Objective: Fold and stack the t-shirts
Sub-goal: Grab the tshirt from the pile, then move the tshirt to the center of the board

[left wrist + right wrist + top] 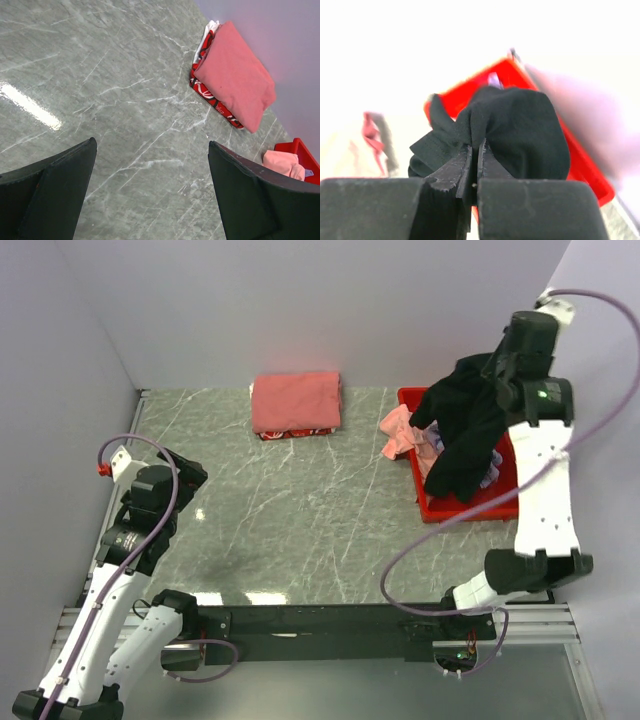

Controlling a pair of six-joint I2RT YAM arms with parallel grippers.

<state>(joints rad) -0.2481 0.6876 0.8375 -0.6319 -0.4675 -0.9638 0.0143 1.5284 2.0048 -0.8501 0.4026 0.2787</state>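
Note:
I need to swing my right gripper to its left in the top view next, lower the black t-shirt and release it there, because bare table before the coral-red t-shirt is below the gripper on that side.
My right gripper (492, 375) is shut on the black t-shirt (465, 425) and holds it up above the red bin (505, 502); the cloth hangs down into the bin. In the right wrist view the jaws pinch a fold of the black t-shirt (517, 130). A pink t-shirt (402, 432) drapes over the bin's left rim, with a bit of lavender cloth (493, 462) behind the black one. A folded coral-red t-shirt (296, 401) lies on a patterned red one at the back; it also shows in the left wrist view (235, 75). My left gripper (152, 150) is open and empty above bare table.
The red bin stands at the right of the grey marble table (290, 520). Grey walls close in the left, back and right sides. The bin's corner (295, 150) and the pink shirt (282, 164) show at the right in the left wrist view.

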